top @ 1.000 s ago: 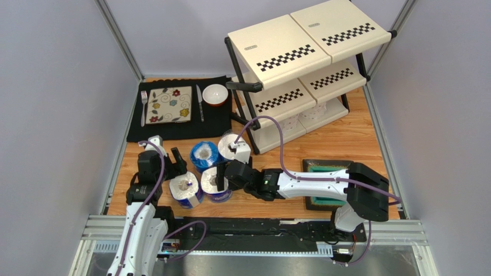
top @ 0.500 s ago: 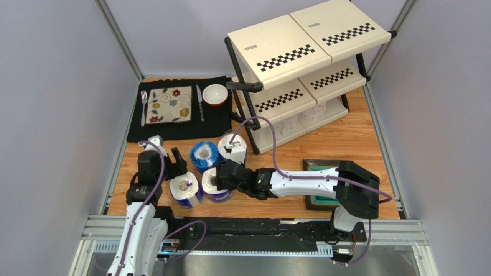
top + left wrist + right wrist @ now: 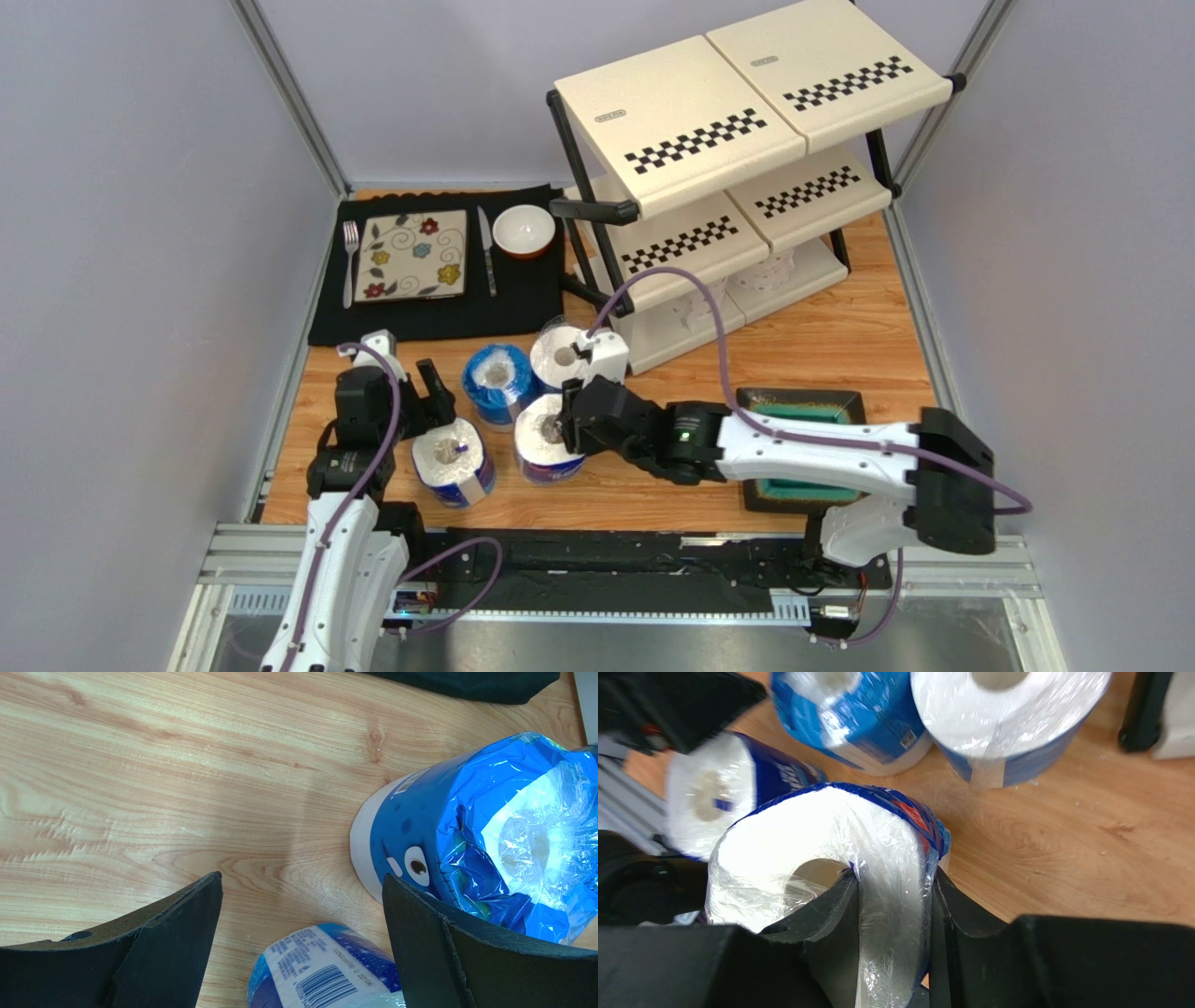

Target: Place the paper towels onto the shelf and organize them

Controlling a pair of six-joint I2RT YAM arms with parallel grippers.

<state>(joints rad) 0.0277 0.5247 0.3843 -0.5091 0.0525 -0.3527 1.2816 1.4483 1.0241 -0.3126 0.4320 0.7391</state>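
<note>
I should next lift my right gripper outward and over the shelf's empty top level (image 3: 825, 70) to let go of the roll, because that level is above my gripper and farther outward.
Four blue-wrapped paper towels stand on the wooden table: one (image 3: 452, 462) near my left arm, one (image 3: 498, 381) behind it, one (image 3: 565, 353) by the shelf, and one (image 3: 544, 440) in my grip. My right gripper (image 3: 572, 417) is shut on that roll's wall (image 3: 808, 840), one finger in the core (image 3: 836, 896), the other outside. My left gripper (image 3: 302, 882) is open over the table between two wrapped rolls (image 3: 491, 833) (image 3: 323, 973), touching neither. The cream checkered shelf (image 3: 730, 154) stands at the back right; two white, pink-spotted things (image 3: 701, 301) sit on its lowest tier.
A black mat (image 3: 421, 308) at the back left carries a flowered plate (image 3: 411, 255), fork, knife and a bowl (image 3: 523, 231). A green tray (image 3: 800, 483) lies under my right forearm. Grey walls close in both sides.
My right gripper closed on the roll's wall and drew it slightly right and back, away from its neighbour. The right arm's elbow swung right. The left arm has not moved.
</note>
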